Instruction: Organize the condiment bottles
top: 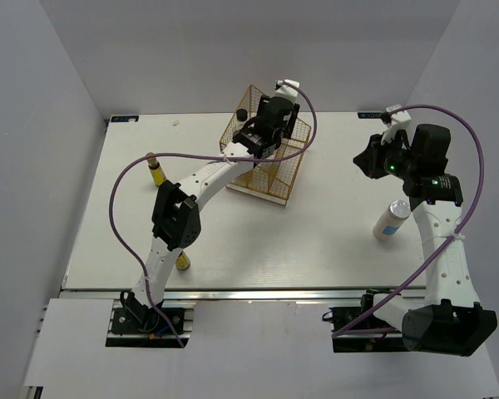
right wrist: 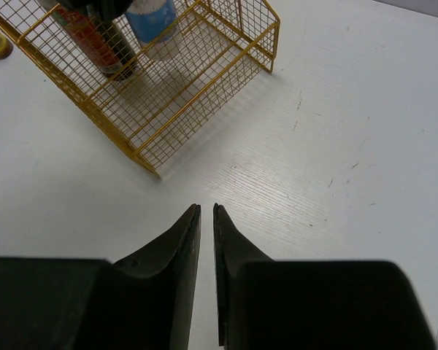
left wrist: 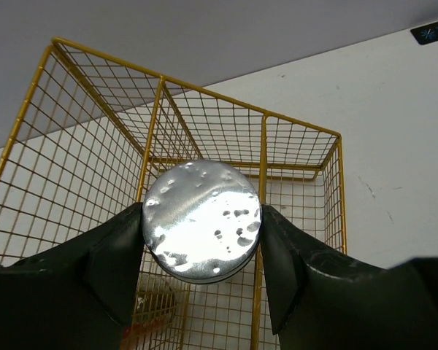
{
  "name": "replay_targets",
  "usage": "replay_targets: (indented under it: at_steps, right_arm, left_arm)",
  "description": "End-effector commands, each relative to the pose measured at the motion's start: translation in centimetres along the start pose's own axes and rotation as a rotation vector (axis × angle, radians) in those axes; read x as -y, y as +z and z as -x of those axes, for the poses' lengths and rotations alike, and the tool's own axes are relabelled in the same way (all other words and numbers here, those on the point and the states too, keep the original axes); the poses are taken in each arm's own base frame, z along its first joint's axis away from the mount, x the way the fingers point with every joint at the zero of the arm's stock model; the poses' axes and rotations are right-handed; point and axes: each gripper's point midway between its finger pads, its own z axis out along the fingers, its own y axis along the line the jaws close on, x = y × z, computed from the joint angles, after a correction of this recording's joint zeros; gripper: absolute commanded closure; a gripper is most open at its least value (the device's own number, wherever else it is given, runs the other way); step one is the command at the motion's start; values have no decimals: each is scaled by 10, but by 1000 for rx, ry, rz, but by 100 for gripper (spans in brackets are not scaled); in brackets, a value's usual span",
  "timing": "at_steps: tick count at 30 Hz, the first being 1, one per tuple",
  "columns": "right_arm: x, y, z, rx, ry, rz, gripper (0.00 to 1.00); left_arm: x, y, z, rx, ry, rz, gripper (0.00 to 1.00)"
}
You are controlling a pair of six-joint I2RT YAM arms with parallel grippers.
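Note:
My left gripper should go down into the basket's middle section next and then let go of the white bottle, because the white bottle is already lined up between the wire dividers.
My left gripper [top: 262, 135] is shut on a white blue-labelled bottle and holds it over the gold wire basket [top: 270, 196]. In the left wrist view its silver top [left wrist: 202, 219] sits between my fingers [left wrist: 117, 255]. The right wrist view shows its blue label [right wrist: 153, 16] inside the basket [right wrist: 204, 80]. The dark red-labelled bottle [right wrist: 95, 40] stands in the basket beside it. One yellow bottle [top: 154, 171] stands left of the basket. Another [top: 183, 263] is half hidden by my left arm. The second white bottle [top: 389, 220] stands by my right arm. My right gripper [right wrist: 206, 209] is shut and empty above bare table.
The basket has wire dividers [left wrist: 160, 117] that split it into compartments. The table's back edge and grey walls lie just behind it. My left arm [top: 179, 216] stretches diagonally across the table's left half.

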Motion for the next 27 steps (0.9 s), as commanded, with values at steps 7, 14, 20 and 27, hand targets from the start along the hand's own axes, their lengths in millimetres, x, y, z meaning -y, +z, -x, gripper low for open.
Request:
replay_targets:
  at_steps: [7, 14, 20, 27]
  right_arm:
    - [2, -4, 7, 43, -18, -5, 79]
    - [2, -4, 4, 38, -14, -4, 74]
    - [1, -4, 1, 28, -26, 3, 54]
    - [-3, -8, 4, 26, -51, 23, 33]
  left_arm:
    - [-1, 1, 10, 41, -53, -12, 100]
    - [-1, 2, -3, 14, -50, -6, 78]
    - [-2, -1, -6, 3, -47, -4, 40]
    - [-10, -16, 5, 16, -70, -13, 19]
